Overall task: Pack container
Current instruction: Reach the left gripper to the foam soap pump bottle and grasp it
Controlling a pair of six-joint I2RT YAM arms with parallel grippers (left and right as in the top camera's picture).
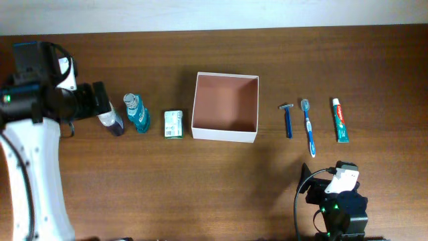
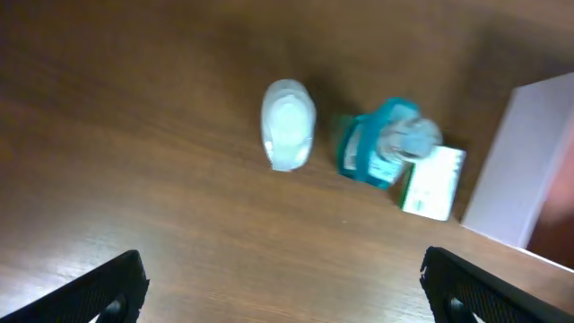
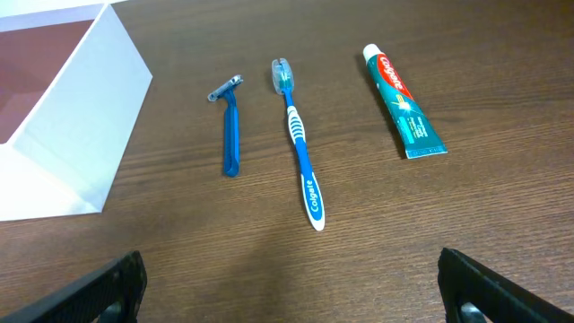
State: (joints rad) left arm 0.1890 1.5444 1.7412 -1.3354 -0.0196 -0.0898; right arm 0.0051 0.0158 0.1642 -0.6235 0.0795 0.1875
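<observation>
The robot's left gripper will lower its open fingers around the white bottle's top [image 1: 107, 118] [image 2: 289, 114] below, and one finger will go into the gap beside the teal bottle.
The container [image 1: 224, 133] is a square shallow box with white walls and a pinkish-brown inside, at mid table; nothing shows inside it. Its wall shows in the left wrist view [image 2: 520, 170] and the right wrist view [image 3: 81, 135]. Left of it stand a white bottle [image 1: 112, 122] [image 2: 288, 124], a teal bottle [image 1: 137, 112] [image 2: 386, 144] and a green-white packet [image 1: 174, 124] [image 2: 432, 182]. Right of it lie a blue razor [image 1: 287, 120] [image 3: 231, 135], a toothbrush [image 1: 308, 126] [image 3: 300, 144] and a toothpaste tube [image 1: 340, 120] [image 3: 404, 103]. My left gripper [image 1: 101, 100] [image 2: 287, 296] is open and empty, above and beside the white bottle. My right gripper [image 1: 331, 184] [image 3: 291, 296] is open and empty, short of the toothbrush.
The wooden table [image 1: 200, 187] runs to a white wall at the back. The left arm's white body [image 1: 33, 174] fills the left edge. The right arm's gripper and wrist sit at the front right.
</observation>
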